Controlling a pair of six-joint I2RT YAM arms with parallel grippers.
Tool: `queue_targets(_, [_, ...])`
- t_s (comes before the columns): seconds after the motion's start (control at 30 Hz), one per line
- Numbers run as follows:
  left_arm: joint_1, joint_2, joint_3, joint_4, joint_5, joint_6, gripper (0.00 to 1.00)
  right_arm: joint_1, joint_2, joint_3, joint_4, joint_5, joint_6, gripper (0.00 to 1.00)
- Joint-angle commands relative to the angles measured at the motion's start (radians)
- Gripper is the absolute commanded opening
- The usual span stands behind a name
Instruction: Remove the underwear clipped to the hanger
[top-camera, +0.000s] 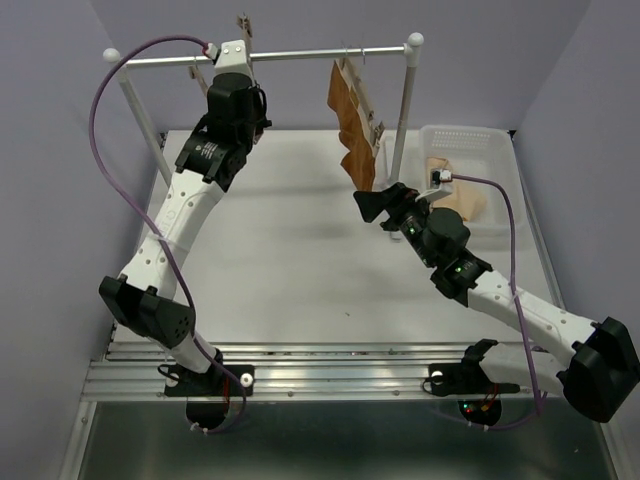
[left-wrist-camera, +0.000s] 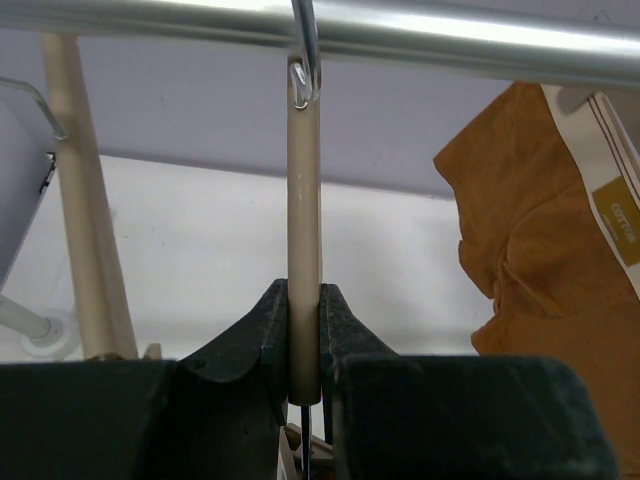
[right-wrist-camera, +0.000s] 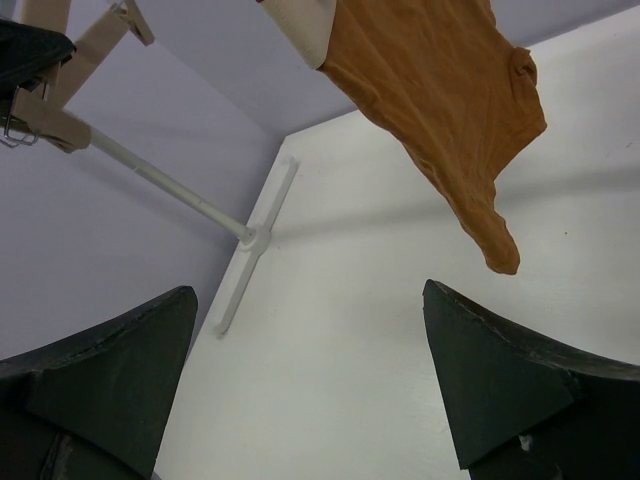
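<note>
The hanger's wire hook still has to settle on the rack's bar (left-wrist-camera: 450, 35), so my left gripper should move lower and outward next, before it opens its fingers to let go of the hanger's light-wood bar (left-wrist-camera: 304, 340).
My left gripper (top-camera: 238, 50) is up at the rack's rail (top-camera: 300, 55), shut on the light-wood bar of the hanger (left-wrist-camera: 303, 230). The hanger's wire hook (left-wrist-camera: 305, 50) is at the rail (left-wrist-camera: 450, 35), not yet settled on it. No cloth shows on this hanger; its clip ends show in the top view (top-camera: 245, 22) and the right wrist view (right-wrist-camera: 60, 75). A pale beige cloth, the underwear (top-camera: 462, 198), lies in the white basket (top-camera: 470, 135) at the right. My right gripper (top-camera: 378, 202) is open and empty (right-wrist-camera: 310, 340) above the table, below the orange-brown garment.
The orange-brown garment (top-camera: 352, 120) hangs from its own hanger at the rail's right end (left-wrist-camera: 540, 260) (right-wrist-camera: 440, 110). The rack's right post (top-camera: 405, 110) stands between it and the basket. The rack's left post and foot (right-wrist-camera: 245, 240) stand at the table's far left.
</note>
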Motion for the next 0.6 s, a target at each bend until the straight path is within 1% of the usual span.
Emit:
queue_targets(0.0, [0.045,0.002,0.099,0.021,0.008,0.039,0.00,-0.002,-0.016,-0.003,0.018,0.042,-0.016,1.00])
queue_targets(0.1, [0.084,0.047,0.136,0.012,0.077,0.051,0.00,-0.002,-0.013,0.000,0.016,0.042,-0.015,1.00])
queue_targets(0.3, [0.134,0.125,0.214,-0.038,0.094,0.057,0.00,-0.002,0.004,0.009,0.016,0.040,-0.010,1.00])
queue_targets(0.47, [0.153,0.151,0.205,-0.049,0.088,0.059,0.00,-0.002,0.019,0.009,0.018,0.043,0.003,1.00])
queue_targets(0.57, [0.159,0.150,0.171,-0.039,0.081,0.051,0.00,-0.002,0.027,0.014,0.018,0.045,0.002,1.00])
